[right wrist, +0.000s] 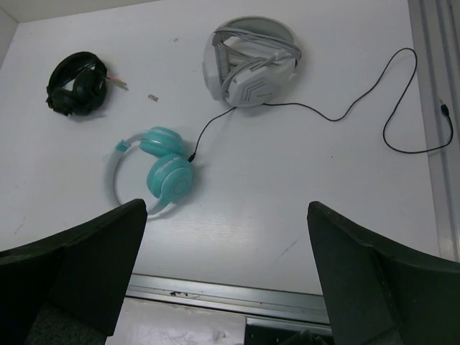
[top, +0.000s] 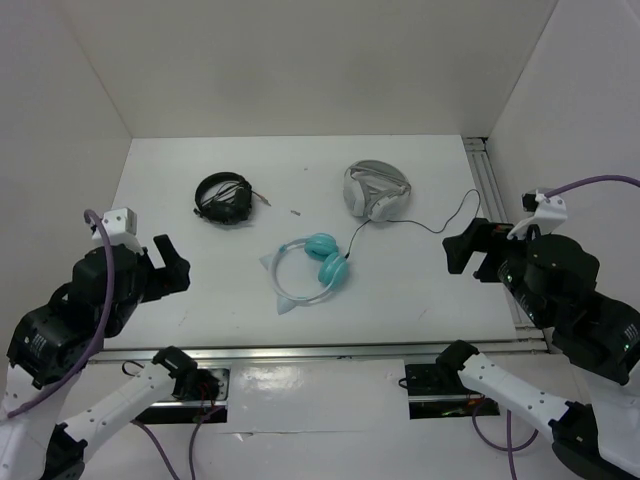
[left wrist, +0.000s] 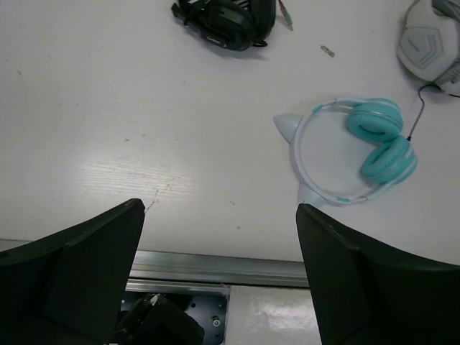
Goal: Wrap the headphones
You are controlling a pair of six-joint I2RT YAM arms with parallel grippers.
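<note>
The headphones' headband between the pointed ears lies below my left gripper and right in the top view, so my gripper will next move over and down, clear of their ear cups.
The headphones (top: 320, 262) lie flat in the middle of the table, with teal ear cups side by side and a pale headband curving left. They also show in the left wrist view (left wrist: 374, 140) and the right wrist view (right wrist: 162, 169). Their thin black cable (right wrist: 345, 115) runs up past the white headphones and loops off to the right. My left gripper (top: 170, 265) is open and empty, well left of them (left wrist: 219, 208). My right gripper (top: 470, 250) is open and empty, well right of them (right wrist: 226, 205).
All-black headphones (top: 224, 198) lie at the back left. White and grey headphones (top: 377, 190) lie at the back right, over the cable. A small plug-like piece (top: 296, 212) lies between them. Metal rails run along the front edge (top: 330, 350) and right edge (top: 490, 190).
</note>
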